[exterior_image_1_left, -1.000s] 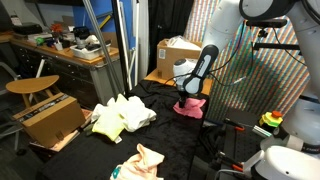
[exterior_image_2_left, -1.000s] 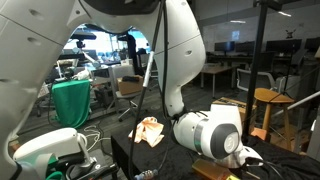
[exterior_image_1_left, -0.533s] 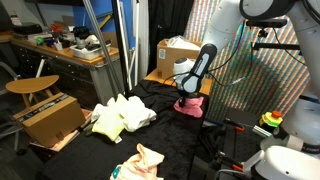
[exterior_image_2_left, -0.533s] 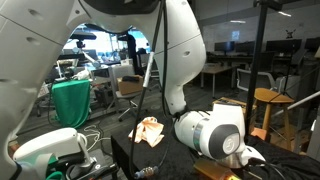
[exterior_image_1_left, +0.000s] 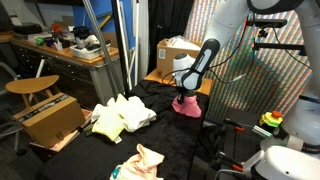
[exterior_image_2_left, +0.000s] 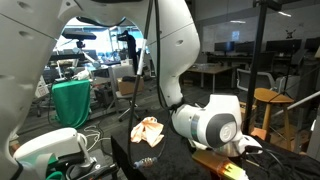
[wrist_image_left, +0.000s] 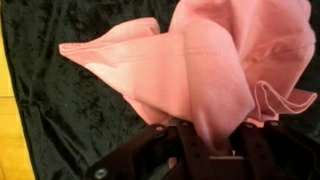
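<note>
My gripper will rise, swing outward over the heaped yellow and white cloths and let go of the pink cloth (exterior_image_1_left: 188, 106), because it is still apart from that heap.
A pink cloth (wrist_image_left: 200, 60) fills most of the wrist view, bunched up over the black table cover (wrist_image_left: 40, 100). My gripper (wrist_image_left: 212, 140) comes in from the bottom edge, and a fold of the cloth is pinched between its dark fingers (wrist_image_left: 160, 140). In an exterior view the gripper (exterior_image_1_left: 183, 94) hangs just above the black table at its far side. The pink cloth (exterior_image_1_left: 188, 106) is gathered under it, its lower part still on the table. The robot's own body hides the gripper and the cloth in the view from the opposite side.
Pale yellow and white cloths (exterior_image_1_left: 120, 115) lie mid-table and a peach cloth (exterior_image_1_left: 140, 160) lies near the front edge. A cardboard box (exterior_image_1_left: 178, 52) stands behind the gripper. A cardboard box (exterior_image_1_left: 50, 118) and a stool (exterior_image_1_left: 30, 88) sit beside the table. A yellow strip (wrist_image_left: 5, 120) borders the table cover.
The jaws have closed on the pink cloth. The arm has risen slightly, pulling the cloth up into a peak.
</note>
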